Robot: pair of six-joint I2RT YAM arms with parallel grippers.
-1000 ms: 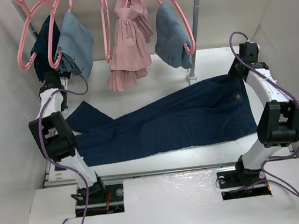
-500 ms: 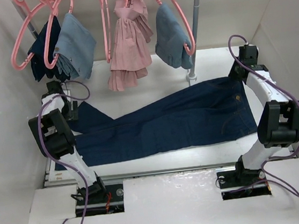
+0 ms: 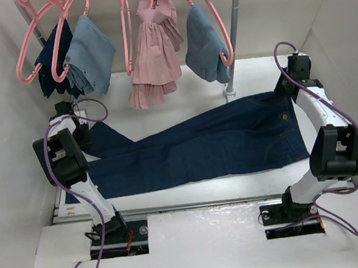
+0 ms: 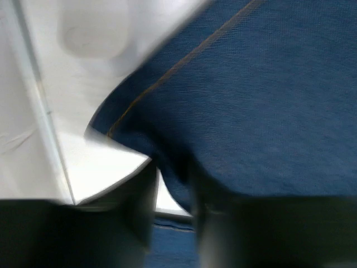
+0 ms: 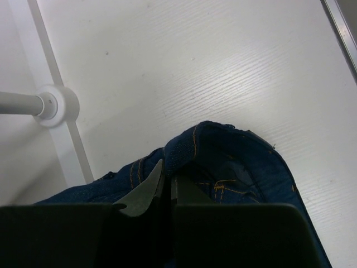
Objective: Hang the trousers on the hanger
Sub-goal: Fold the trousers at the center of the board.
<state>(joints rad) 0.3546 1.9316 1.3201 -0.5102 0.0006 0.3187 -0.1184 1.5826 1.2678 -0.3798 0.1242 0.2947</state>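
The trousers' legs lie spread apart, so my right gripper next needs to lift, draw the trousers' waistband back over the near half of the trousers' waist (image 3: 288, 142) and lower it to release.
The dark navy trousers (image 3: 212, 143) lie flat across the table, waist at the right and leg ends at the left. My right gripper (image 3: 285, 89) is shut on the waistband, which shows bunched between its closed fingers in the right wrist view (image 5: 169, 178). My left gripper (image 3: 80, 129) is down at the upper leg's end. In the blurred left wrist view its fingers (image 4: 131, 218) stand apart, with the cloth's edge (image 4: 268, 111) between them and white table showing in the gap. Several pink hangers (image 3: 26, 61) hang on the rail at the back.
On the rail hang a dark navy garment (image 3: 51, 61), a light blue denim piece (image 3: 92, 53), a pink pleated dress (image 3: 154, 46) and another denim piece (image 3: 202, 41). The rail's post (image 3: 236, 11) stands on a round base (image 5: 56, 105) behind the waistband.
My left gripper has come down from the hanging dark garment to the trouser leg end on the table. The left hangers and garments have swung a little. The right arm barely moved.
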